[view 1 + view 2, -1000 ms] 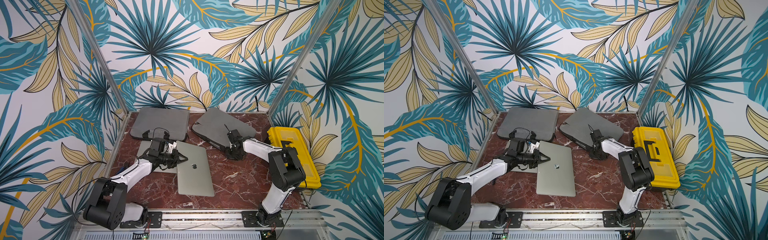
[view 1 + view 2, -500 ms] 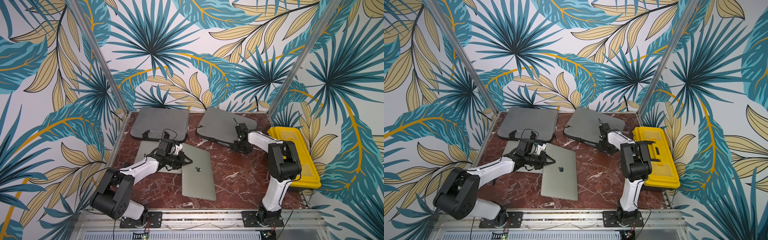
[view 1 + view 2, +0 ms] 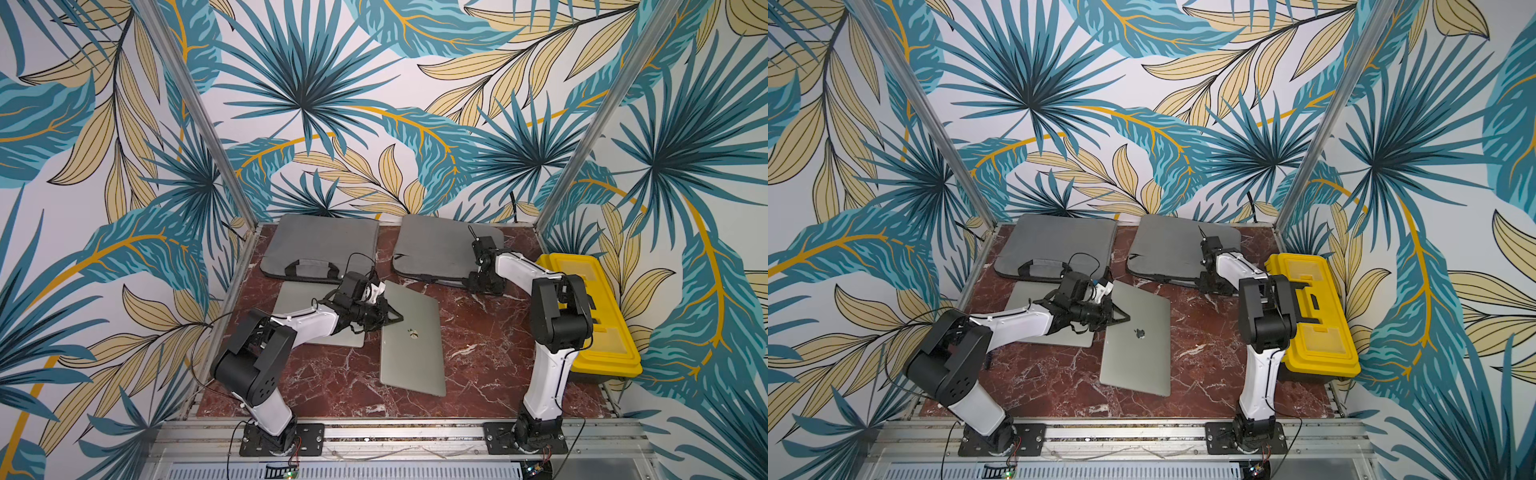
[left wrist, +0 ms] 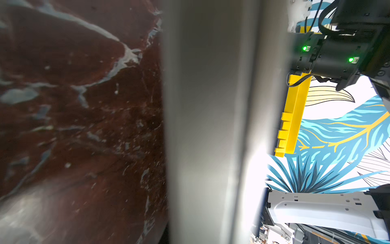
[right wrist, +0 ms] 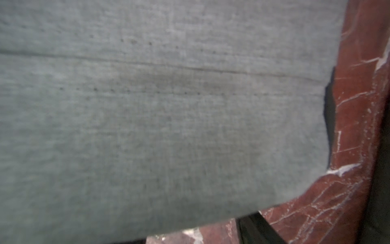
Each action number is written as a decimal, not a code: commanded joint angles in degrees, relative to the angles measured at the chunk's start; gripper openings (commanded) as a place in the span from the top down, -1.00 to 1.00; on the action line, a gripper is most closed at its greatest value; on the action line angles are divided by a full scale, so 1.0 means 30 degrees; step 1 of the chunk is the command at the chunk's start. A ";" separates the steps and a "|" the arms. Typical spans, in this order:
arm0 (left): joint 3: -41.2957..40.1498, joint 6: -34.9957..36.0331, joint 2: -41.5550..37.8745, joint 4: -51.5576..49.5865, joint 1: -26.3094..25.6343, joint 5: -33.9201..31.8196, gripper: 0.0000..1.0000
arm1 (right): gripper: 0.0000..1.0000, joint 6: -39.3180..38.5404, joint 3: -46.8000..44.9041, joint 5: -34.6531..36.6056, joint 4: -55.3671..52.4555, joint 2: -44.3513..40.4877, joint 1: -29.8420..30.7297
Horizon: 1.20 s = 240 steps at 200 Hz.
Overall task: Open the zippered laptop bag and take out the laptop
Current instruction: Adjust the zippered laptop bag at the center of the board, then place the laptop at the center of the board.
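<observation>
I will next move my left gripper down and toward the yellow toolbox to let go of the silver laptop, as the bare red marble is below it there.
Two grey zippered laptop bags lie at the back of the table. My right gripper (image 3: 484, 284) is low at the front edge of the right bag (image 3: 436, 245), whose fabric (image 5: 168, 116) fills the right wrist view; its fingers do not show. A silver laptop (image 3: 411, 353) with a logo lies outside the bags in mid-table, in both top views (image 3: 1138, 353). My left gripper (image 3: 395, 319) is shut on its left edge, and that edge crosses the left wrist view as a blurred silver band (image 4: 206, 126).
The left bag (image 3: 320, 241), with black handles, lies flat at the back left. A second silver laptop (image 3: 295, 297) lies in front of it, partly under my left arm. A yellow toolbox (image 3: 602, 332) stands along the right edge, behind my right arm. The red marble table (image 3: 332, 382) shows in front.
My left gripper has dragged the logo laptop right. My right gripper has moved back and right with the right bag, which now lies flatter.
</observation>
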 commanded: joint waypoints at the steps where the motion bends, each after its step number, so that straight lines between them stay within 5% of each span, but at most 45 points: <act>1: 0.1114 -0.1041 0.0360 0.1495 -0.0400 0.0453 1.00 | -0.41 -0.0081 -0.0137 -0.0430 -0.0086 -0.0298 -0.0008; 33: 0.1205 -0.1300 0.1152 0.1519 -0.0853 -0.0396 1.00 | -0.63 0.0243 -0.1463 -0.1516 0.0431 -0.2068 -0.0008; 50: 0.1224 -0.1406 0.1474 0.1528 -0.1058 -0.0864 0.88 | -0.99 0.0457 -0.2183 -0.2152 0.0689 -0.3117 -0.0008; 102: 0.1466 -0.1497 0.2827 0.1519 -0.1415 -0.1220 0.47 | -0.99 0.1275 -0.3888 -0.4342 0.1850 -0.6283 0.0021; 135: 0.1591 -0.1336 0.3395 0.1551 -0.1417 -0.1184 0.38 | -0.99 0.1671 -0.4319 -0.5504 0.2421 -0.7490 0.0021; 240: 0.1449 -0.1453 0.3852 0.1544 -0.1187 -0.2221 -0.31 | -0.99 0.2365 -0.5289 -0.6298 0.3433 -0.9380 0.0021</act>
